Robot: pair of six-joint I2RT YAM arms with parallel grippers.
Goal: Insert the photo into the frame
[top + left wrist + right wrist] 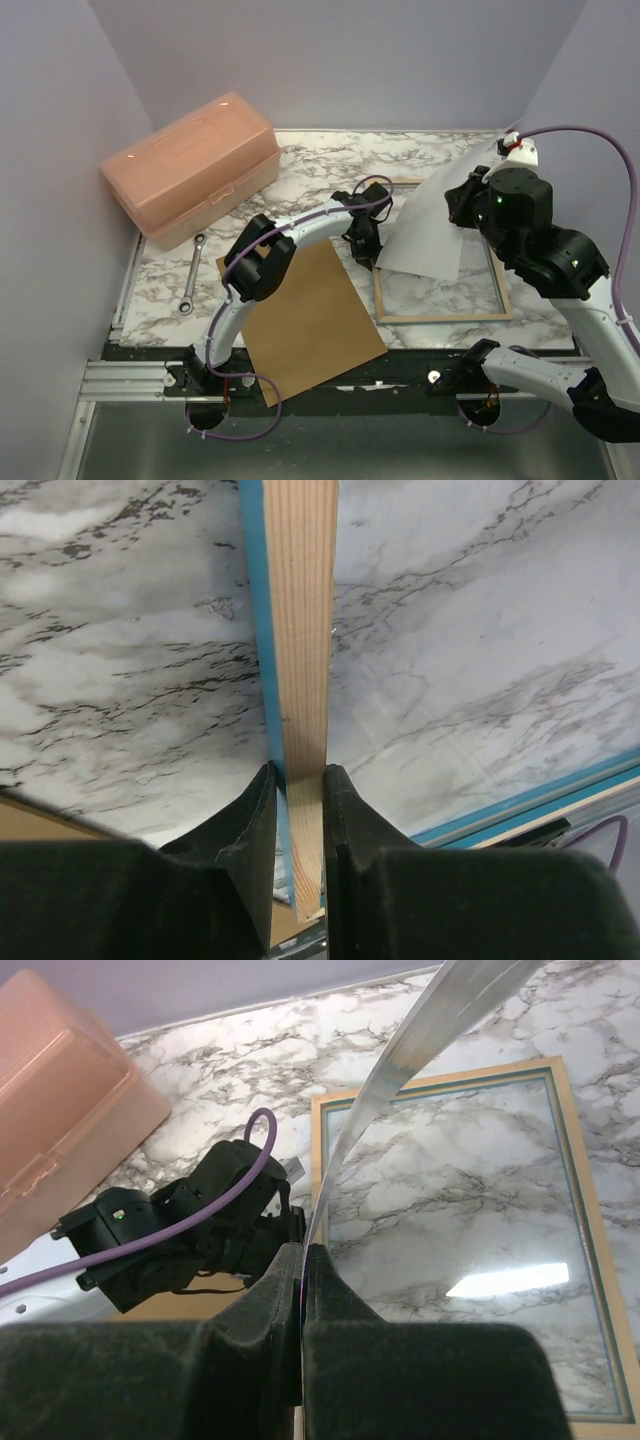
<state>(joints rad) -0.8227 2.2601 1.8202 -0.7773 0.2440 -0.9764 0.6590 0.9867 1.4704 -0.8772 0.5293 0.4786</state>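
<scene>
The frame's bar will next slide toward the left in the top view with my left gripper, over the brown backing board [300, 290], and my left gripper will let go of it there, because the frame [445, 317] lies off-centre.
The frame [445, 317] lies flat on the marble table at centre right, pale wood reverse up. My left gripper [365, 245] is shut on its left rail; in the left wrist view the jaws [300, 780] pinch the wood rail [305, 660], which has a blue edge. My right gripper [458, 208] is shut on the photo [425, 225] and holds it curved above the frame's upper part, white reverse towards the camera. In the right wrist view the photo [400, 1050] shows edge-on between the closed jaws [303, 1255], over the frame [592, 1260]. The printed side is hidden.
A plain brown backing board [305, 320] lies at the near edge under the left arm. A translucent orange toolbox [190, 165] stands at the back left, with a wrench [192, 272] in front of it. Walls close in on the left, back and right.
</scene>
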